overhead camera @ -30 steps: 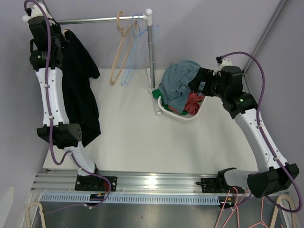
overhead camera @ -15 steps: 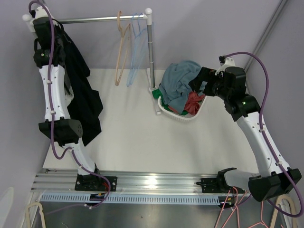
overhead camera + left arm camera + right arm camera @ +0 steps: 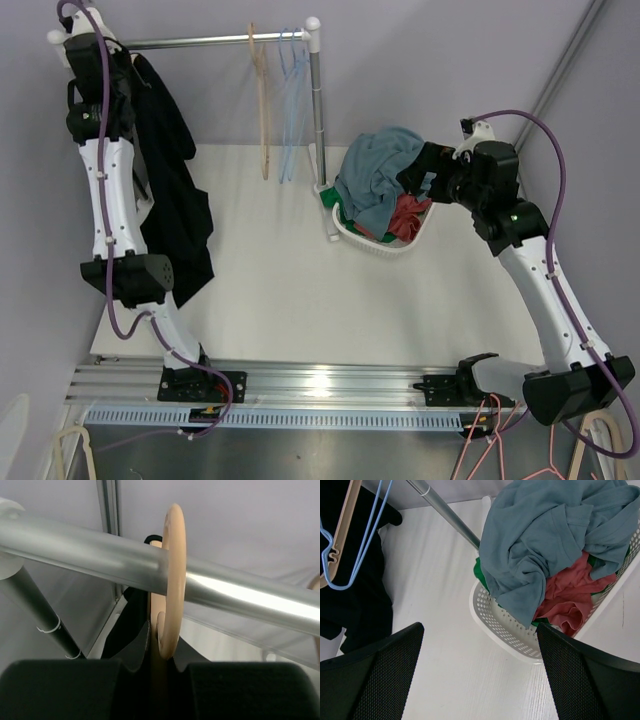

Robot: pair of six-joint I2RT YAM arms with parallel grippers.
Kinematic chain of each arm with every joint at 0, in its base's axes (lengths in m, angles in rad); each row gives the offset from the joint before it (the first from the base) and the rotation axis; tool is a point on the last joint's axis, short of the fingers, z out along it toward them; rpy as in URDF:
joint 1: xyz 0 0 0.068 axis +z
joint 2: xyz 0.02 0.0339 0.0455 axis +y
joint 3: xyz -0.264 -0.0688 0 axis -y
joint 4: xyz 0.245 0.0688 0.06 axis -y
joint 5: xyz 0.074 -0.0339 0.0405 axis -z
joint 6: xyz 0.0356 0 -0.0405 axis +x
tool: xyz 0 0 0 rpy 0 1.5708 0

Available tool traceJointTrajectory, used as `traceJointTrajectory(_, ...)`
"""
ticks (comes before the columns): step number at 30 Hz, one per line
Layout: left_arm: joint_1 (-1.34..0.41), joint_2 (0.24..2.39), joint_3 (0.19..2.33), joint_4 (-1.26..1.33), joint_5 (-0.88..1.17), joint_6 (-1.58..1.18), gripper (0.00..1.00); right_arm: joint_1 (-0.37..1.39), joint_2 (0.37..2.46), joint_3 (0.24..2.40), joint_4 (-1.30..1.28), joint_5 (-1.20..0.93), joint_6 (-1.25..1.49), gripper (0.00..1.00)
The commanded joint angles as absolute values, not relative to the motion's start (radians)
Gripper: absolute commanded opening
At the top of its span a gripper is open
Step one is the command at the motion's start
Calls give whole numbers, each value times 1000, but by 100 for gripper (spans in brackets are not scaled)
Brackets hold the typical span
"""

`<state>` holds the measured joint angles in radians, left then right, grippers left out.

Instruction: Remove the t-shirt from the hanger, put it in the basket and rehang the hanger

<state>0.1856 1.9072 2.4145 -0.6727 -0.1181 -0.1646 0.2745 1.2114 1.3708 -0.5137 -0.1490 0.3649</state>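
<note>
My right gripper swings back empty from the basket next, since my left gripper holds the hanger's neck. It turns toward the black t-shirt [image 3: 175,200] and goes onto the t-shirt's near top edge.
A black t-shirt [image 3: 175,200] hangs on a wooden hanger at the left end of the clothes rail [image 3: 200,42]. In the left wrist view the hanger's tan hook [image 3: 172,580] curls over the rail, and dark cloth [image 3: 127,630] shows behind it. My left gripper [image 3: 125,75] [image 3: 162,650] is shut on the hanger's neck just under the hook. My right gripper [image 3: 415,175] [image 3: 480,675] hovers open with nothing in it, above the table beside the basket.
A white laundry basket [image 3: 385,245] [image 3: 505,625] holds blue, red and green clothes, next to the rack's upright pole [image 3: 320,130]. An empty wooden hanger [image 3: 262,110] and blue wire hangers [image 3: 295,110] hang further right on the rail.
My left gripper has closed on the hanger's neck at the rail. The empty hangers, swung out to the left a second ago, now hang straight. The right arm shifted slightly, then held.
</note>
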Motion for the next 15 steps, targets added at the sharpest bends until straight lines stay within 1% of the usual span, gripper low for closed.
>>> traceJointTrajectory(1, 181, 1764, 2447, -583, -57, -209, 1, 273, 1172, 1367, -488, -170, 353, 99)
traceJointTrajectory(5, 158, 1668, 2364, -563, -51, -218, 1, 275, 1163, 1365, -494, -175, 348, 100)
traceJointTrajectory(10, 143, 1625, 2301, -587, -11, -255, 0, 282, 1143, 1348, -489, -204, 356, 100)
traceJointTrajectory(13, 103, 1594, 2283, -653, -32, -281, 1, 322, 1141, 1338, -453, -317, 316, 99)
traceJointTrajectory(15, 77, 1554, 2266, -684, -98, -287, 1, 363, 1131, 1324, -419, -360, 270, 99)
